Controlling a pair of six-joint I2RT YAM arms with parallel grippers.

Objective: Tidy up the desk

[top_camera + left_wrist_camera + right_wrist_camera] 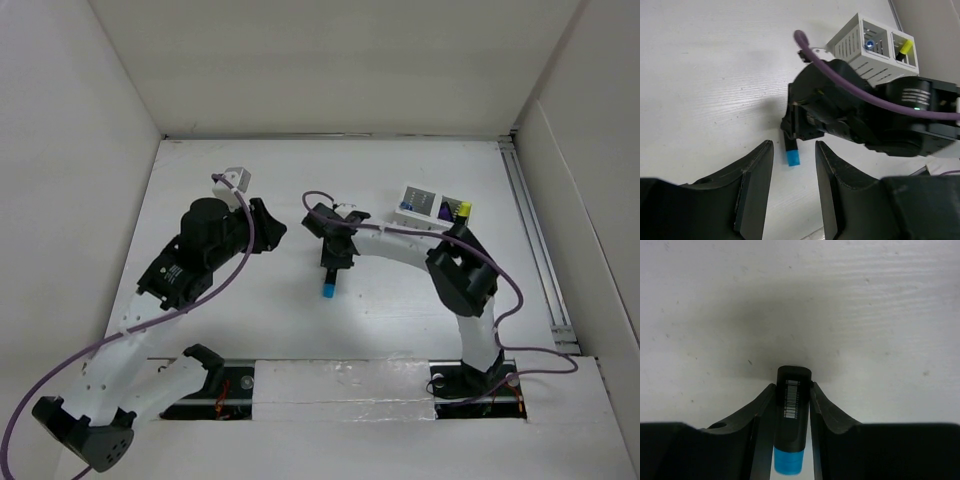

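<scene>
Right of my right gripper in the top view, the pen holder's section [452,210] already keeps the yellow marker, so I will lift, move that way over it, lower and release.
The white desk [250,320] holds a white pen holder [428,207] at the back right, with a yellow marker [464,211] in it. My right gripper [333,266] is shut on a black marker with a blue cap [328,290], low over the middle of the desk. In the right wrist view the marker [793,410] sits between the fingertips of the right gripper [793,387], blue cap pointing away from the camera. My left gripper [270,228] is open and empty, just left of it. In the left wrist view its open gripper [794,149] frames the marker's blue end [793,158].
The pen holder [865,47] stands behind the right gripper body [840,115] in the left wrist view, with the yellow marker [905,47] in its right compartment. A metal rail [535,240] runs along the desk's right edge. White wall panels [60,200] enclose the desk.
</scene>
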